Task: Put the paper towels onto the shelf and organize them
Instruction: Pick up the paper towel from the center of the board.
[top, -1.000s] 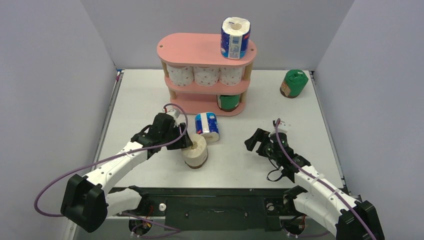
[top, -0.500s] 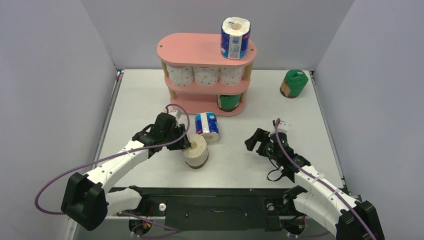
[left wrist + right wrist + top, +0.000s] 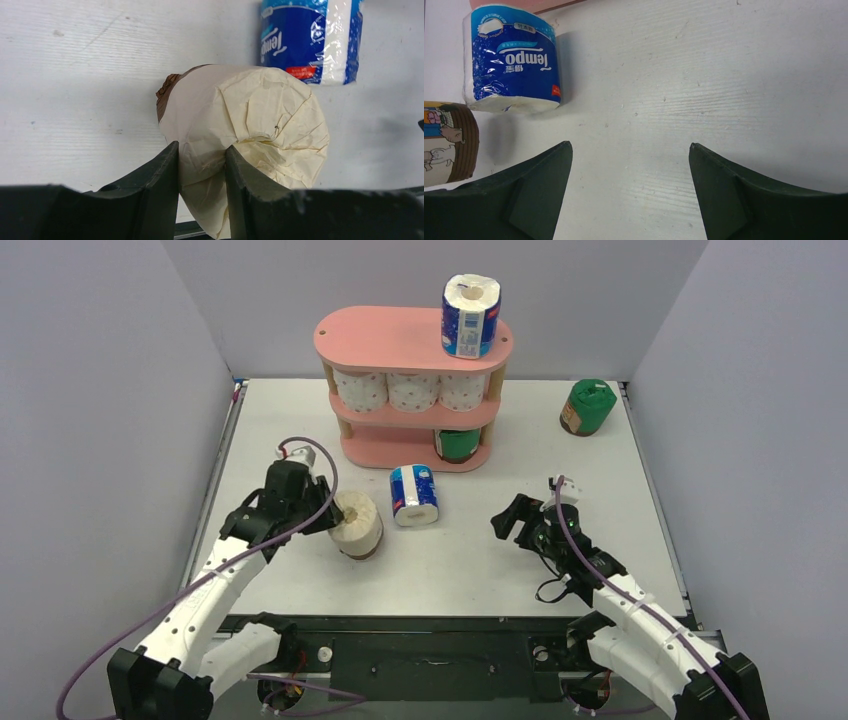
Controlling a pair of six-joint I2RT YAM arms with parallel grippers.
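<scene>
The wrapped roll goes outward in my left gripper to the shelf's bottom board (image 3: 389, 448) next and is released there, as that board has room beside the green roll.
My left gripper (image 3: 330, 517) is shut on the rim of a beige-and-brown wrapped roll (image 3: 358, 525), held tilted left of the table's middle; in the left wrist view my gripper (image 3: 202, 150) pinches its wrap (image 3: 250, 135). A blue-and-white roll (image 3: 414, 495) lies on its side beside it, also in the left wrist view (image 3: 307, 37) and the right wrist view (image 3: 511, 57). The pink shelf (image 3: 400, 337) holds another blue roll (image 3: 471, 315) on top, three pink-dotted rolls (image 3: 411, 390) on the middle board and a green roll (image 3: 457, 444) at the bottom right. My right gripper (image 3: 512, 523) is open and empty.
A green wrapped roll (image 3: 586, 406) stands on the table at the far right, near the right wall. Grey walls close in the table (image 3: 620, 480) on the left, back and right.
My left gripper has carried the beige roll to the left and a little farther from me, tilting it. The right arm has barely moved.
</scene>
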